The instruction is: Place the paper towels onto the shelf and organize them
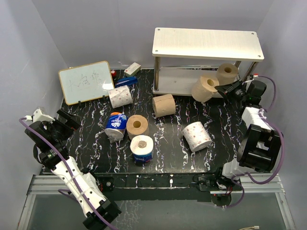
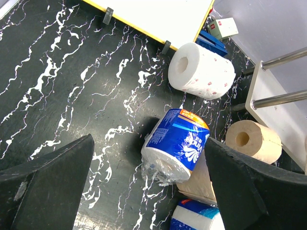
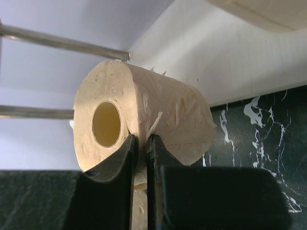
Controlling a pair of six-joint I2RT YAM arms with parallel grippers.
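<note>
My right gripper moves outward over the shelf's lower board next and releases, since the held tan roll still overhangs the board's front edge.
The shelf stands at the back right. One tan paper towel roll sits on its lower board, and another leans at that board's front edge. My right gripper is shut on the edge of the leaning one. In the right wrist view its tips pinch a tan roll. Other rolls lie on the table: tan, tan upright, white, white, blue-wrapped, blue-banded. My left gripper is open at the left, empty. The blue-wrapped roll lies beyond its open fingers.
A small yellow-framed whiteboard stands at the back left, with a small box and a blue object beside it. Pale walls close in the left, right and back. The table's front edge runs by the arm bases.
</note>
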